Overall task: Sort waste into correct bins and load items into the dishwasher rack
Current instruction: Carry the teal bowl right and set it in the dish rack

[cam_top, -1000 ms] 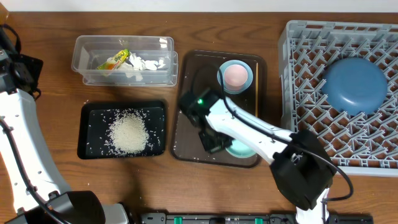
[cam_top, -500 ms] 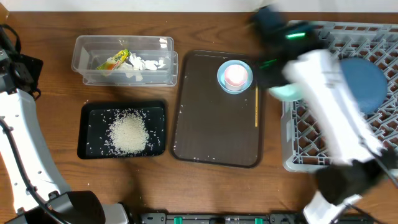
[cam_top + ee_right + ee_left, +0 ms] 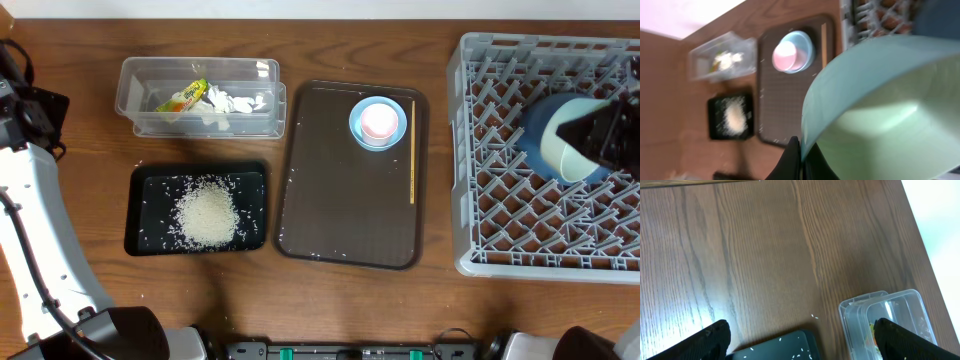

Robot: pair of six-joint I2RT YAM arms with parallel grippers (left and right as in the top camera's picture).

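Observation:
I will bring my right gripper back and down onto the rack's empty near rows to release the bowl, as the dark blue bowl fills the middle.
My right gripper [image 3: 802,146] is shut on the rim of a light blue bowl [image 3: 880,110]. It holds the bowl tilted over the grey dishwasher rack [image 3: 500,200], next to the dark blue bowl [image 3: 560,112] that lies upside down in the rack. A second light blue bowl [image 3: 378,122] with the pink-white cup [image 3: 379,120] inside it stands on the brown tray [image 3: 340,200], and a chopstick [image 3: 412,165] lies beside it. Rice [image 3: 207,214] is piled in the black tray [image 3: 150,185]. The clear container [image 3: 135,85] holds a wrapper [image 3: 182,97] and tissue [image 3: 236,102]. My left gripper [image 3: 802,340] hangs open above the table.
The black tray's corner [image 3: 785,347] and the clear container [image 3: 890,310] show between my left fingers. A few loose grains lie on the wood by the black tray. My left arm [image 3: 30,220] stands along the table's left edge.
My right arm has lifted the bowl off the brown tray and swung it right, over the rack. The left arm has not moved.

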